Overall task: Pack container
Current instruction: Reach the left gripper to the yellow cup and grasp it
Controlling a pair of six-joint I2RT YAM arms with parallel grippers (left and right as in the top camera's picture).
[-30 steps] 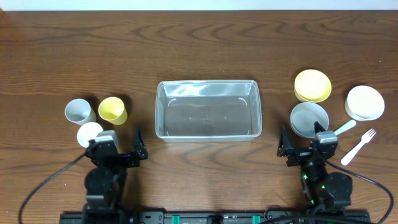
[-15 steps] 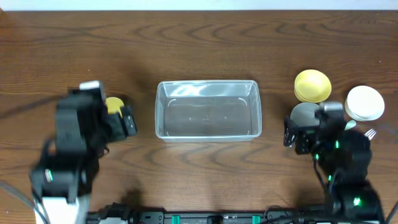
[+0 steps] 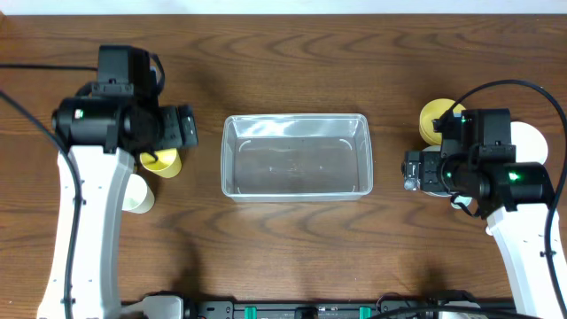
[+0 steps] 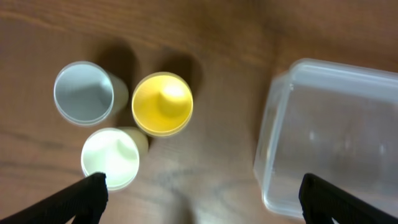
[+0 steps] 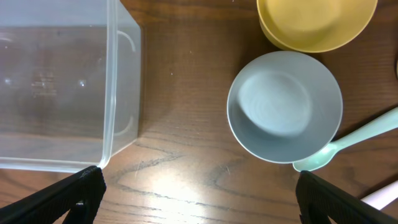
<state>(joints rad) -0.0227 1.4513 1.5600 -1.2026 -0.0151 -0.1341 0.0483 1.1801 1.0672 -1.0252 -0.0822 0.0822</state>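
The yellow cup is nearest the container (image 4: 191,107), so the robot's left gripper will next go down, turning to straddle the yellow cup's side facing the container (image 3: 177,159).
The clear plastic container (image 3: 296,119) stands empty at the table's middle. It also shows at the right of the left wrist view (image 4: 336,137) and at the left of the right wrist view (image 5: 56,81). My left gripper (image 3: 184,129) is open and empty (image 4: 202,205). It hovers above the cups, left of the container. My right gripper (image 3: 415,170) is open and empty (image 5: 199,199). It hovers between the container and a grey bowl (image 5: 285,106).
A grey cup (image 4: 84,93), a yellow cup (image 4: 163,104) and a white cup (image 4: 111,157) stand left of the container. A yellow bowl (image 5: 317,22), a white bowl (image 3: 534,139) and a mint spoon (image 5: 354,140) lie to the right.
Both arms have risen from the table's front edge and reached forward. The left now hangs over the cups, the right over the grey bowl's area.
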